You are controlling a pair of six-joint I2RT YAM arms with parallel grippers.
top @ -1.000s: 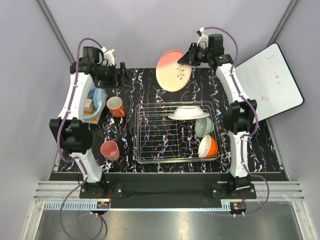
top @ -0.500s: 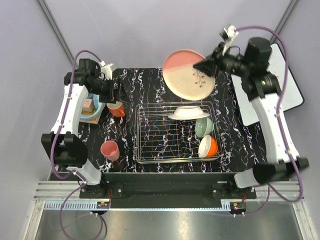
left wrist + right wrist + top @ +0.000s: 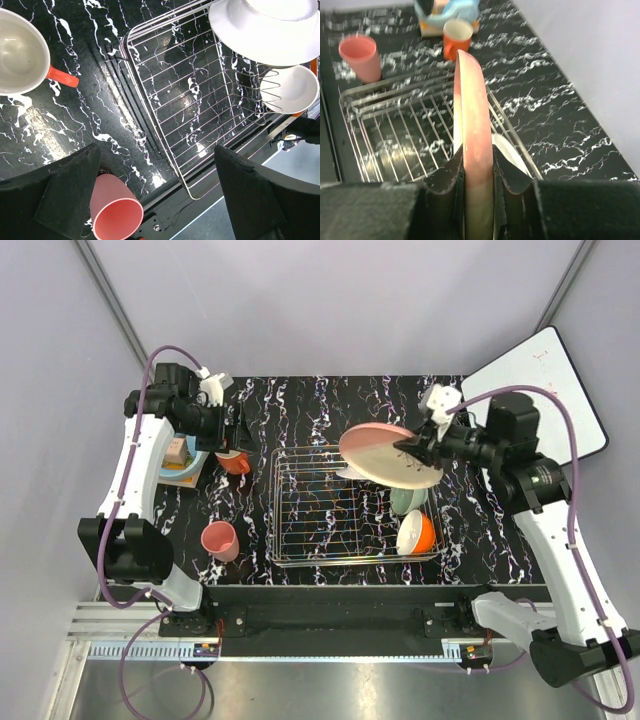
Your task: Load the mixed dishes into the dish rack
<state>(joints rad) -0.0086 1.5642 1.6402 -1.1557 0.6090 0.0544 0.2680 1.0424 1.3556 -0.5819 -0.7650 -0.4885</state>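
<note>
My right gripper holds the salmon-pink plate [image 3: 388, 454] and will next move back and down to release it among the empty nearer wires, with the white plate in the rack's far side.
My right gripper [image 3: 412, 450] is shut on the rim of the salmon-pink plate [image 3: 388, 454] and holds it tilted above the back right of the dish rack [image 3: 300, 540]. In the right wrist view the plate [image 3: 472, 115] is edge-on between my jaws [image 3: 477, 185]. The white plate [image 3: 512, 152] lies in the rack under it. The pale green bowl [image 3: 406, 503] and white-and-orange bowl [image 3: 417, 533] sit in the rack's right side. My left gripper [image 3: 238, 428] is open and empty, above the orange-red mug [image 3: 232, 461]. The pink cup [image 3: 219, 540] stands left of the rack.
The light blue tub [image 3: 190, 452] sits at the left table edge beside the mug. The white board [image 3: 540, 390] leans at the back right. In the left wrist view, the mug [image 3: 20, 50], pink cup [image 3: 115, 212] and rack [image 3: 200, 110] lie below my open fingers [image 3: 65, 195].
My right arm has swung the salmon-pink plate from behind the rack up over its back right, tilting it more upright. My left gripper has shifted slightly nearer, over the mug.
</note>
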